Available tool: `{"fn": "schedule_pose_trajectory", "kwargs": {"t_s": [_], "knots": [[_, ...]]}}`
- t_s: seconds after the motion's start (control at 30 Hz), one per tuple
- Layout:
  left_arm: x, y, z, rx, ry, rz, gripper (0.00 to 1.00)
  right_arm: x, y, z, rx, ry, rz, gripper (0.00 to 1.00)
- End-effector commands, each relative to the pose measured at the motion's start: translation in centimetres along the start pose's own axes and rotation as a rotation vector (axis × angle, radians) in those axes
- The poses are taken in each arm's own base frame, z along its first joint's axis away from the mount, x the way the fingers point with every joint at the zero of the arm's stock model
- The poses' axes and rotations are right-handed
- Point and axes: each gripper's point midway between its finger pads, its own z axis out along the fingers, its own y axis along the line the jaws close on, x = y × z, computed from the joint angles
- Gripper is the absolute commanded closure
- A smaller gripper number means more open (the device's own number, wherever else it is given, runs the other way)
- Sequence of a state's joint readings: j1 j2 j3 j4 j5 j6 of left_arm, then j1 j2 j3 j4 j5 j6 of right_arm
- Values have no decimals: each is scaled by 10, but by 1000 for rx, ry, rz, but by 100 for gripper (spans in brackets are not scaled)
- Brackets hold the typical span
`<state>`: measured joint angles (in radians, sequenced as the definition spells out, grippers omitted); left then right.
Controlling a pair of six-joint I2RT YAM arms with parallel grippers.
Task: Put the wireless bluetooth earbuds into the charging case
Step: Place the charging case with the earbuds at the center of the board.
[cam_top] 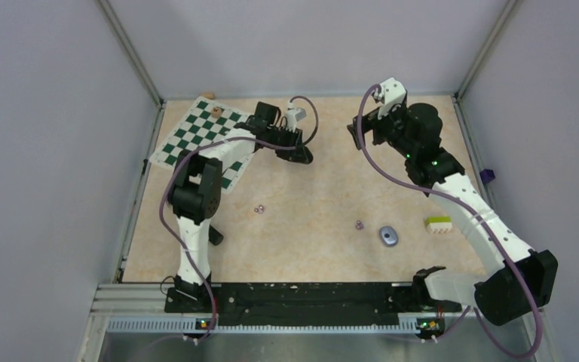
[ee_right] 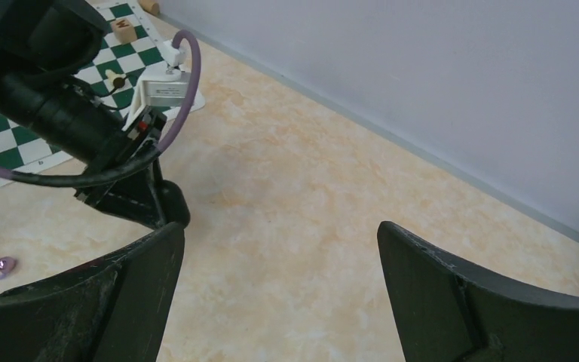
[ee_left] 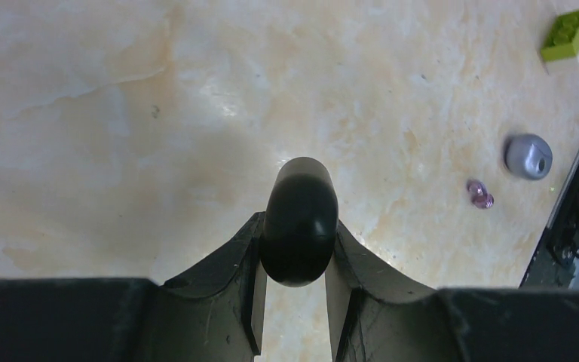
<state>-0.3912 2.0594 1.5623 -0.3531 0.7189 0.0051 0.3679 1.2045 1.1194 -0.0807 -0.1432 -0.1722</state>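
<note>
I should next lower my left gripper toward the chessboard's edge and release the black case (ee_left: 299,219) on the bare tabletop, because that open spot is below the gripper.
A glossy black oval charging case (ee_left: 299,219) (cam_top: 301,153) is pinched between the fingers of my left gripper (ee_left: 298,230), which hovers over the tan table just right of the chessboard. Pale purple earbuds (cam_top: 258,209) lie on the table below it. Another purple earbud (cam_top: 359,224) rests beside a grey-blue oval case (cam_top: 388,236); both also show in the left wrist view, the earbud (ee_left: 480,194) and the grey case (ee_left: 528,156). My right gripper (ee_right: 279,230) is open and empty at the back of the table (cam_top: 366,128), facing the left gripper. No black earbuds show.
A green-and-white chessboard (cam_top: 203,136) lies at the back left with a wooden block (cam_top: 216,111) on it. A lime and white brick (cam_top: 439,224) sits at the right. Grey walls close in the back and sides.
</note>
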Motion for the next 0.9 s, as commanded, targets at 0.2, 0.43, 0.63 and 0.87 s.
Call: {"fn": "schedule_pose_trajectory", "kwargs": {"t_s": [0.2, 0.43, 0.63, 0.87], "knots": [[-15, 94, 6, -120, -83, -425, 100, -14, -5, -5, 23, -61, -6, 2], [-7, 111, 8, -167, -78, -496, 100, -15, -6, -6, 26, -65, -7, 2], [1, 119, 10, -201, -57, -522, 96, -16, -7, -7, 32, -68, -6, 2], [7, 121, 7, -228, -30, -533, 80, -16, -6, -7, 30, -69, -6, 2]]}}
